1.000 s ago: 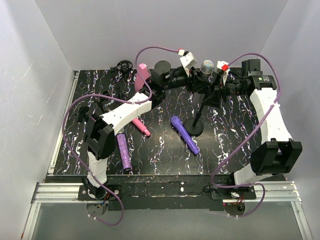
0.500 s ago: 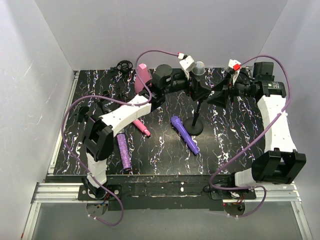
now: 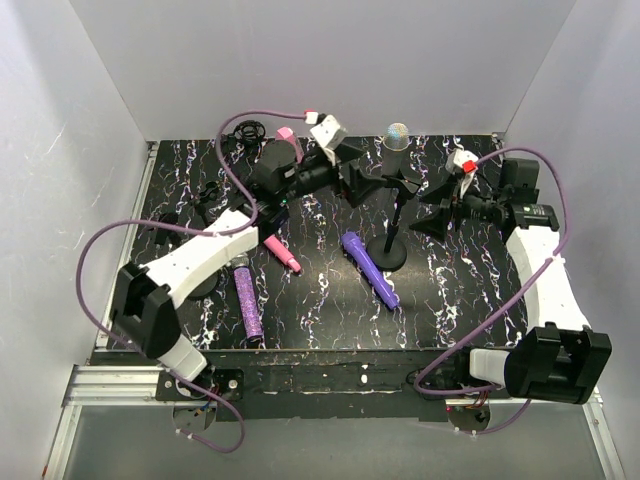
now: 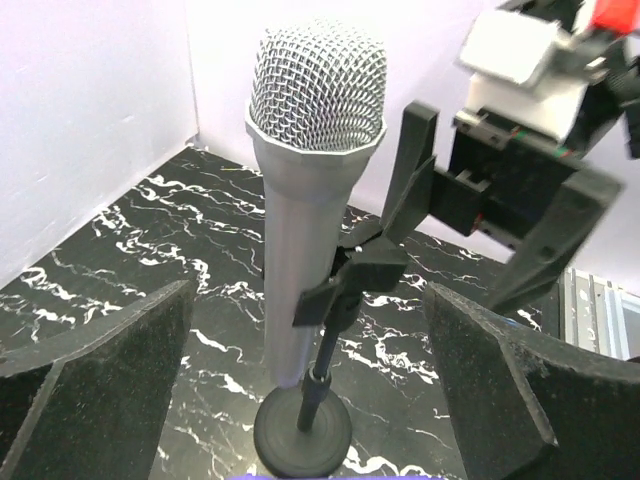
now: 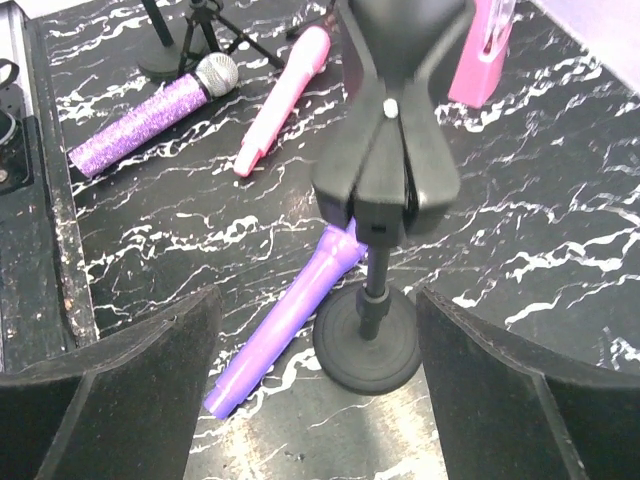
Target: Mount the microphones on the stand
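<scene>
I will move my right gripper to the left in the top view and close it around the pole's upper end (image 3: 399,206) (image 5: 379,255), because the stand's pole is bare below the clip.
The silver-grey microphone (image 4: 310,200) stands upright in the clip (image 4: 360,275) of the black stand (image 3: 388,252), its mesh head (image 3: 397,134) on top. My left gripper (image 3: 357,181) is open just left of it, touching nothing; in its wrist view the left gripper (image 4: 310,330) frames the microphone. Right of the stand my right gripper (image 3: 437,210) is open and empty, the stand's base (image 5: 365,350) ahead of it. On the table lie the violet microphone (image 3: 370,270), the pink microphone (image 3: 283,255) and the glittery purple microphone (image 3: 247,300).
A pink block (image 5: 480,55) stands at the back, mostly hidden behind my left arm in the top view. More small black stands (image 5: 170,50) and a tripod (image 3: 245,130) sit at the back left. White walls close in three sides.
My left gripper opened, let go of the silver-grey microphone and drew back to the left. My right gripper backed off to the right and lower. The microphone stays upright on the stand.
</scene>
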### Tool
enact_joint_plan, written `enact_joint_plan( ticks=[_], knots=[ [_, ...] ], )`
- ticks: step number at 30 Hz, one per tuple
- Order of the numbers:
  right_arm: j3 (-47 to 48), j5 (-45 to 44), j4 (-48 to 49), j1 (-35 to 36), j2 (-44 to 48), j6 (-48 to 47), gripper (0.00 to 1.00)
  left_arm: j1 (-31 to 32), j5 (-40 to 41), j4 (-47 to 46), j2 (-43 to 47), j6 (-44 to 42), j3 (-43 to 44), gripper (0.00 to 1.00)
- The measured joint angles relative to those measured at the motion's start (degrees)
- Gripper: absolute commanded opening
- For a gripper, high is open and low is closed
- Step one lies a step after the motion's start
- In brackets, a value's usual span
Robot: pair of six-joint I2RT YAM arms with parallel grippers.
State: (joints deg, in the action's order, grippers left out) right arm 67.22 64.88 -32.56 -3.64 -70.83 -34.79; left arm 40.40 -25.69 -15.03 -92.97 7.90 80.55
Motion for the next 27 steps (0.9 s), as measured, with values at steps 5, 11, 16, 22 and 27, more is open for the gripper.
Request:
enact_joint_plan(
  ticks=[5,11,16,22,27],
  knots=[
    [-6.56,-0.28,5.92,0.52,-0.57,0.76,0.84,-0.81,1.31,1.9,9.27,0.04,-7.1,0.98],
    [-11.96,-2.08,17.44,2.54,-1.99,2.1,0.83,-0.81,2.8,7.69,20.15,0.04,-19.63,0.98],
    [-13.7,-4.98,29.27,4.9,-5.44,6.6,0.81,-0.81,5.27,12.5,27.78,0.9,-29.46,0.98],
    [-19.78,-8.22,49.81,9.09,-7.72,14.1,0.73,-0.83,6.71,14.58,35.69,4.17,-36.94,0.98],
    [-21.86,-8.87,63.3,9.14,-10.82,20.72,0.63,-0.83,7.28,14.14,39.21,7.61,-40.87,0.98]
  ],
)
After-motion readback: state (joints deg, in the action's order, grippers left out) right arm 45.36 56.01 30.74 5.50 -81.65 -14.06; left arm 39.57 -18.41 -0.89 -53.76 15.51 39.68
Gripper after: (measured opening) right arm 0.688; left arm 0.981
